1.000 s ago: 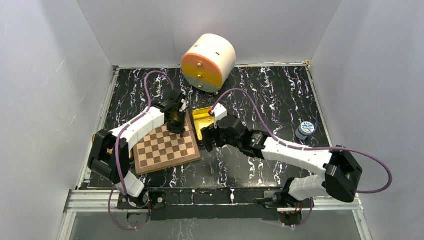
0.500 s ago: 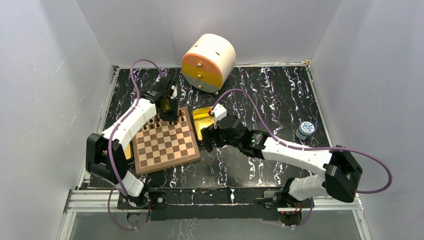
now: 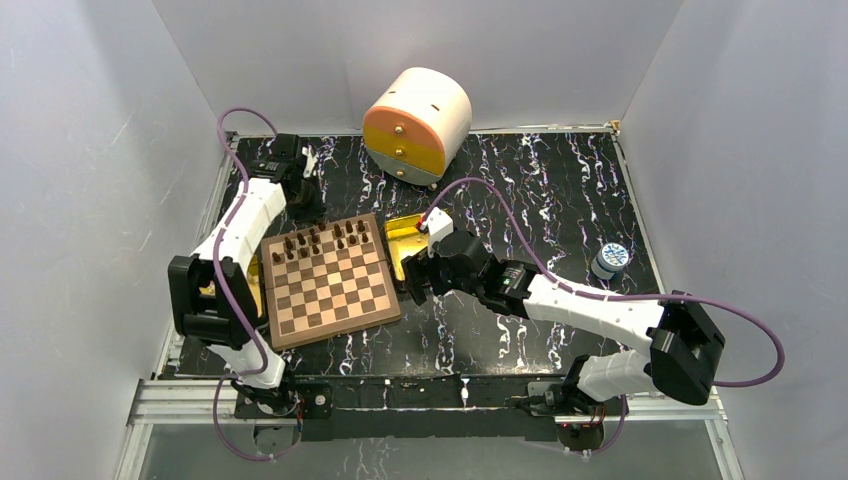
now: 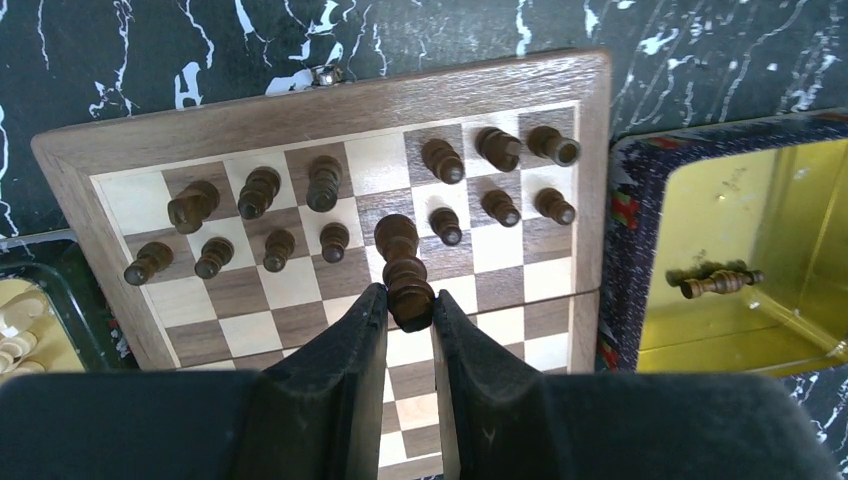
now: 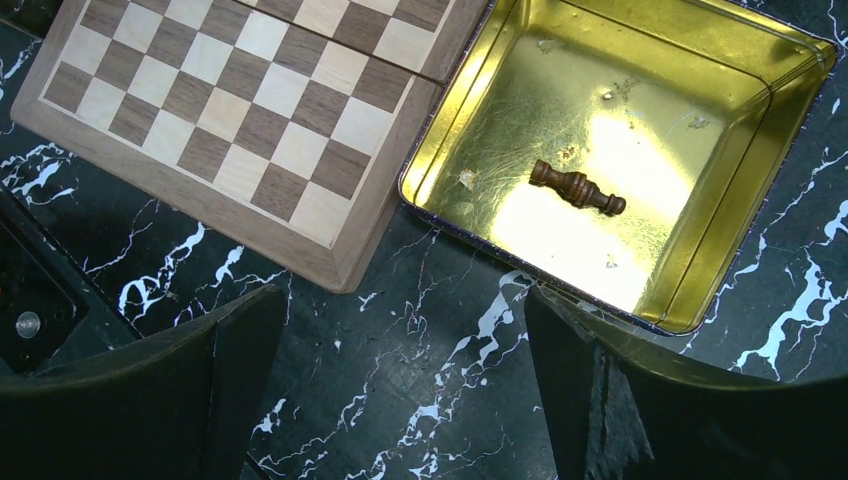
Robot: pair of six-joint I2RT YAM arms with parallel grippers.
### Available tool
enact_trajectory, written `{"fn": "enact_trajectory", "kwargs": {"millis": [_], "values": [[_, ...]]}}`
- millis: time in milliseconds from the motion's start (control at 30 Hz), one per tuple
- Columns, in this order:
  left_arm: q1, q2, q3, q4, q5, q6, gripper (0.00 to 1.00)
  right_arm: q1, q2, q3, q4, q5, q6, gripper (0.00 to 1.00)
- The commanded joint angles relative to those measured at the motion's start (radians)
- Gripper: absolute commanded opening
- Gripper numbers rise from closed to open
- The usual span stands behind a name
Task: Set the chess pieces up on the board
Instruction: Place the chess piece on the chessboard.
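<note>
My left gripper will next lower to the empty light square between dark pieces in the far row and release the piece in that unfilled gap.
The board lies left of centre, with several dark chess pieces standing in its two far rows. My left gripper hangs by the middle of the board's far edge. In the left wrist view that gripper is shut on a dark turned piece, held above the board. My right gripper is open over bare table beside the board's corner. One dark piece lies on its side in the gold tin.
The gold tin touches the board's right edge. An orange and cream drawer box stands at the back. A small blue-capped bottle is at the right. Light pieces lie in a dark tray left of the board.
My left arm swung from above the board's far right corner to the back left, beyond the board's far edge. The right arm stayed still.
</note>
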Motion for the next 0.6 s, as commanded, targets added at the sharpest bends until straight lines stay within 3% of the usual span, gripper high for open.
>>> {"fn": "enact_trajectory", "kwargs": {"millis": [0, 567], "values": [[0.018, 0.033, 0.027, 0.002, 0.022, 0.024, 0.12, -0.005, -0.029, 0.018, 0.015, 0.020, -0.013, 0.99], [0.023, 0.126, 0.024, 0.046, 0.046, 0.040, 0.11, -0.006, -0.026, 0.020, 0.006, 0.014, -0.007, 0.99]]}}
